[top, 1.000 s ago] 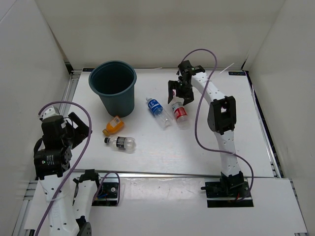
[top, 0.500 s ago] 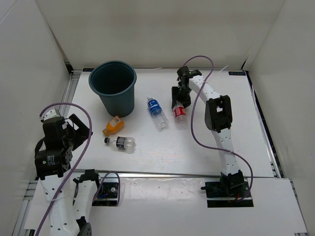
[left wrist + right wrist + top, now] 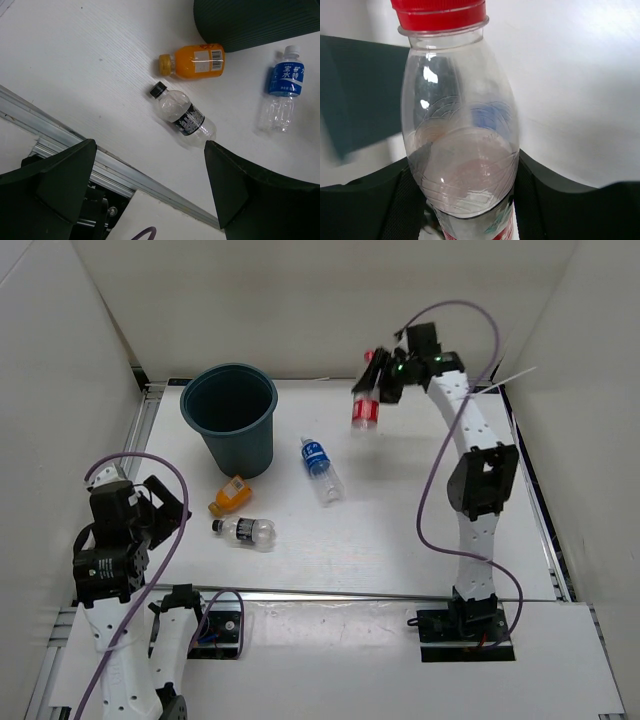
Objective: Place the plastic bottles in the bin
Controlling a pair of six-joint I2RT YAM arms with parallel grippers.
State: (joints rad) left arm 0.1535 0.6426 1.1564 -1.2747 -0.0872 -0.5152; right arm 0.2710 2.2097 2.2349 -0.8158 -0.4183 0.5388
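The bin's rim stands high, so my right gripper should go up and to the left in the top view over the bin's opening [image 3: 229, 401] and release the bottle.
My right gripper [image 3: 383, 380] is shut on the clear plastic bottle with red cap and label [image 3: 363, 412], holding it in the air over the back of the table, right of the bin [image 3: 238, 445]. In the right wrist view that bottle [image 3: 460, 125] fills the space between the fingers [image 3: 540, 195], cap pointing away. On the table lie three other plastic bottles: blue-labelled [image 3: 320, 468], orange [image 3: 229, 495] and black-capped [image 3: 247, 530]. My left gripper [image 3: 155, 502] hangs open at the near left. Its wrist view shows the orange [image 3: 195, 62], black-capped [image 3: 184, 116] and blue-labelled [image 3: 282, 90] bottles ahead of the left gripper [image 3: 150, 146].
The teal bin [image 3: 260, 22] stands upright at the back left, and the orange bottle lies against its base. White walls enclose the table on three sides. A metal rail [image 3: 60, 145] runs along the near edge below the left gripper.
My right gripper closed on the red-capped bottle, lifted it off the table and carried it up and toward the back. The left arm has barely moved.
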